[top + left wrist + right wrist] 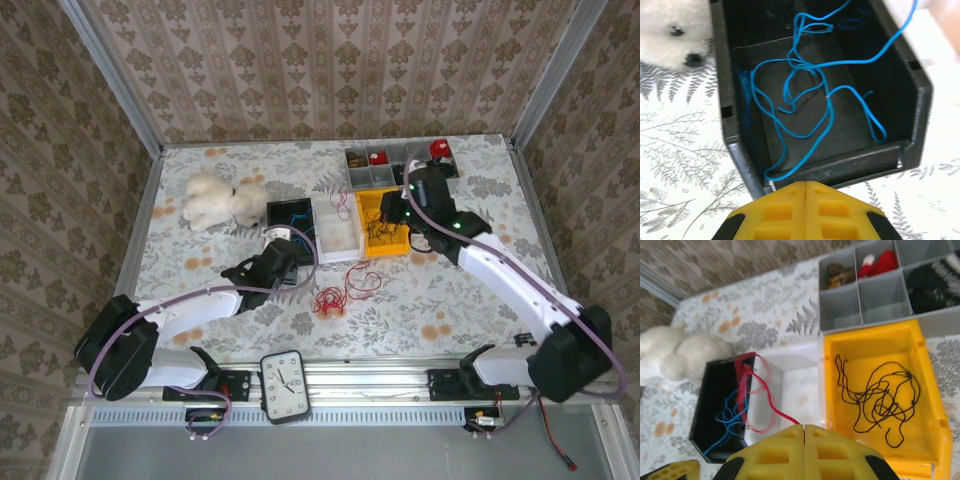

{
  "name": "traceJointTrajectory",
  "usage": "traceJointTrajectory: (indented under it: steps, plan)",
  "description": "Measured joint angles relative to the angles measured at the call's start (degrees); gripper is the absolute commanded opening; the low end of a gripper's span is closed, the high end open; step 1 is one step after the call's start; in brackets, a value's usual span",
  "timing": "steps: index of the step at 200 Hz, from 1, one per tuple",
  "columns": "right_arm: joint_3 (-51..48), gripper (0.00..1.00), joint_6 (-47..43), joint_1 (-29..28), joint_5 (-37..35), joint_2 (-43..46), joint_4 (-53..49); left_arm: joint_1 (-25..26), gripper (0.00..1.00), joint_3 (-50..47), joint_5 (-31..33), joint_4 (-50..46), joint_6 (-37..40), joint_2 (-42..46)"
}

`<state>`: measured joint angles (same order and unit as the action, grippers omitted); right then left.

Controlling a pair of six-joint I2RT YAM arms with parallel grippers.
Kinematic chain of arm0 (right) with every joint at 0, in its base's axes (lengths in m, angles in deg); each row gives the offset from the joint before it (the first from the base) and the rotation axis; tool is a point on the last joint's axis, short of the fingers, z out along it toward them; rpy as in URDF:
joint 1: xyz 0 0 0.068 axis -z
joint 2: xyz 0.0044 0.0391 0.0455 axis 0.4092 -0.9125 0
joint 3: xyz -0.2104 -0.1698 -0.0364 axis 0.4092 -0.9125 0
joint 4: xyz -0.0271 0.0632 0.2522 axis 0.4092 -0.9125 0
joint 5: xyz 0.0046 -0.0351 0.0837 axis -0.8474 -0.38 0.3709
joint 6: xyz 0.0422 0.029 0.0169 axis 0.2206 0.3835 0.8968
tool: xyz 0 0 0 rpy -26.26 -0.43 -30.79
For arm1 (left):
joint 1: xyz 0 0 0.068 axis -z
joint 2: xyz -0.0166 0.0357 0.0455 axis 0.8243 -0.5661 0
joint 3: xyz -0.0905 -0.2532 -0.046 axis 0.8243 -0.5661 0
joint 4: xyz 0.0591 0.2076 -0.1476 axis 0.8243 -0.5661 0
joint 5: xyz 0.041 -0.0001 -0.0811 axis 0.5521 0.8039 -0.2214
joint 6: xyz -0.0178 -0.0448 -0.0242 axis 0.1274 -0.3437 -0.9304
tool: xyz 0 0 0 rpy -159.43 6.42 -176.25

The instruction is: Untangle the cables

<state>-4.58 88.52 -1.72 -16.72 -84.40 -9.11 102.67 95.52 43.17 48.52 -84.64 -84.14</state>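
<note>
I will lower the red cable sideways toward the white bin (795, 390) with my right gripper next, and then I will release it.
A blue cable (829, 112) lies looped in the black bin (920, 115), one strand running out over its far right wall. My left gripper (805, 184) is shut just outside the bin's near rim, with nothing between its fingers. A red cable (771, 402) hangs over the wall between the black bin (715, 385) and the white bin (795, 390) and runs to the tips of my right gripper (804, 426), which is shut on it. A dark brown cable (880, 400) lies tangled in the yellow bin (935, 405). More red cables (335, 297) lie bunched on the table.
A grey divided organiser (875, 295) holding small items stands behind the bins. A white plush toy (220, 200) lies left of the black bin. A clock (283, 385) sits at the near edge between the arm bases.
</note>
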Motion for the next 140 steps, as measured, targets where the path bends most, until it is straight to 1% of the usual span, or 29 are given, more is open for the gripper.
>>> traceJointTrajectory:
  steps: [31,88,100,109,124,131,140]
  plan:
    - [4.39,0.01,0.31,-1.95,-0.55,-8.79,-0.15,-0.24,0.0,-1.07,1.75,-0.28,-1.49,1.79]
    - [14.45,0.03,0.48,-4.83,-4.0,-22.25,-3.58,-0.7,0.0,-1.46,2.21,-0.42,-2.03,2.89]
    - [16.52,0.05,0.44,-5.27,-4.28,-25.18,-3.93,-0.7,0.0,-1.46,2.21,-0.42,-2.03,2.89]
    - [18.21,0.1,0.28,-5.53,-4.42,-27.39,-4.31,-0.7,0.0,-1.46,2.21,-0.42,-2.03,2.89]
    - [20.94,0.32,-0.07,-5.92,-4.57,-31.19,-5.05,-0.7,0.0,-1.51,2.21,-0.42,-2.03,2.91]
    - [21.62,0.39,-0.17,-6.1,-4.59,-32.5,-5.25,-0.7,0.0,-1.55,2.21,-0.42,-2.03,2.97]
    - [21.66,0.46,-0.26,-6.36,-4.81,-33.31,-5.6,-0.7,0.0,-1.62,2.21,-0.44,-2.03,3.13]
